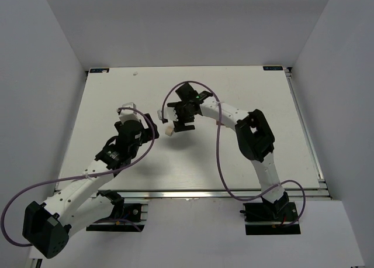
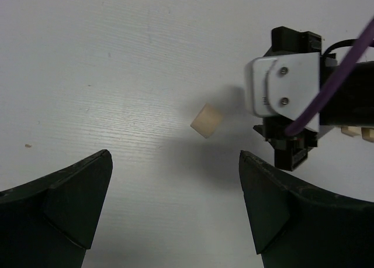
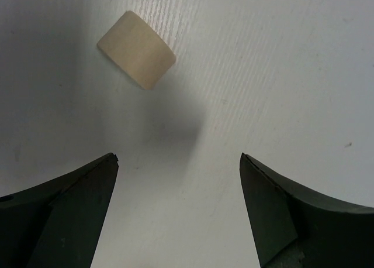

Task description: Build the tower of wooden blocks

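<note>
Next, my right gripper should shift left in the top view and down around the pale tan block (image 3: pixel 137 50), since the block lies beyond the gripper's open fingers.
One pale tan block (image 1: pixel 168 130) lies alone on the white table (image 1: pixel 251 86), between the two grippers. It also shows in the left wrist view (image 2: pixel 206 120) and the right wrist view (image 3: pixel 136 50). My left gripper (image 2: pixel 175 162) is open and empty, short of the block; in the top view it (image 1: pixel 144 127) sits left of the block. My right gripper (image 3: pixel 178 160) is open and empty, hovering just beside the block (image 1: pixel 182 123). More pale blocks (image 2: pixel 357 131) peek out behind the right gripper. The mint green and dark brown blocks are not in view.
The right gripper's body (image 2: pixel 289 104) stands close to the right of the block in the left wrist view. Purple cables (image 1: pixel 217 145) loop over both arms. A small white speck (image 1: pixel 135 74) lies near the table's far edge. White walls enclose the table.
</note>
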